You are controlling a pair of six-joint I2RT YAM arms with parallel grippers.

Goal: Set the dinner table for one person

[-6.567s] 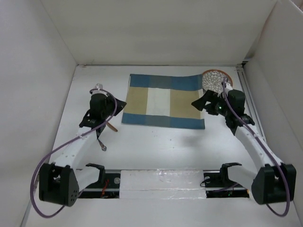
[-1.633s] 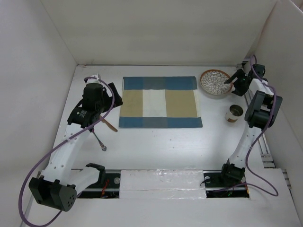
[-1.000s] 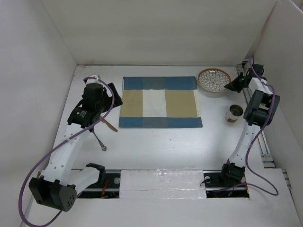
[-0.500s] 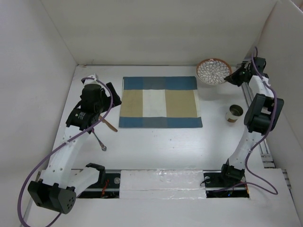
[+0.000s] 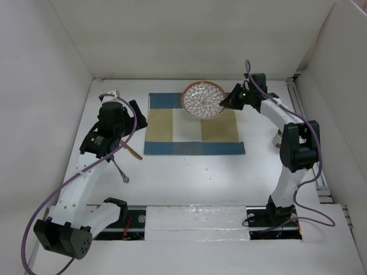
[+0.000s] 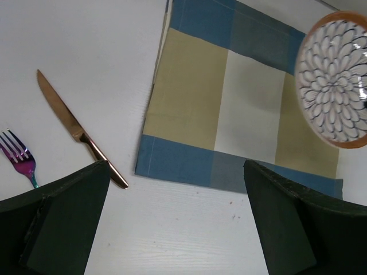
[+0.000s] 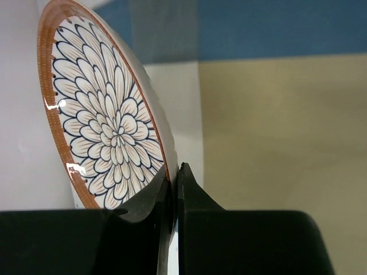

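The placemat's white middle [image 5: 187, 127] is below my right gripper, to the back and left in the top view, so I will lower the gripper that way next and release the plate [image 5: 203, 99].
A patterned plate [image 5: 203, 99] with an orange rim hangs tilted above the far edge of the checked placemat [image 5: 194, 130]. My right gripper [image 5: 227, 102] is shut on its right rim. In the right wrist view the fingers pinch the plate [image 7: 106, 129] at its edge [image 7: 175, 175]. My left gripper [image 5: 135, 116] hovers open and holds nothing, left of the placemat. Its wrist view shows the copper knife [image 6: 73, 126], the iridescent fork [image 6: 19, 157] and the plate [image 6: 334, 86]. Knife [image 5: 133, 151] and fork [image 5: 121, 170] lie on the white dinner table [image 5: 195, 177].
White walls close the table in at the back and on both sides. The right arm's elbow [image 5: 297, 143] stands over the right side of the table. A rail [image 5: 195, 217] runs along the near edge between the arm bases.
The right arm has swung the plate from the back right corner leftward to above the placemat's far edge. The left arm has risen a little and opened its gripper.
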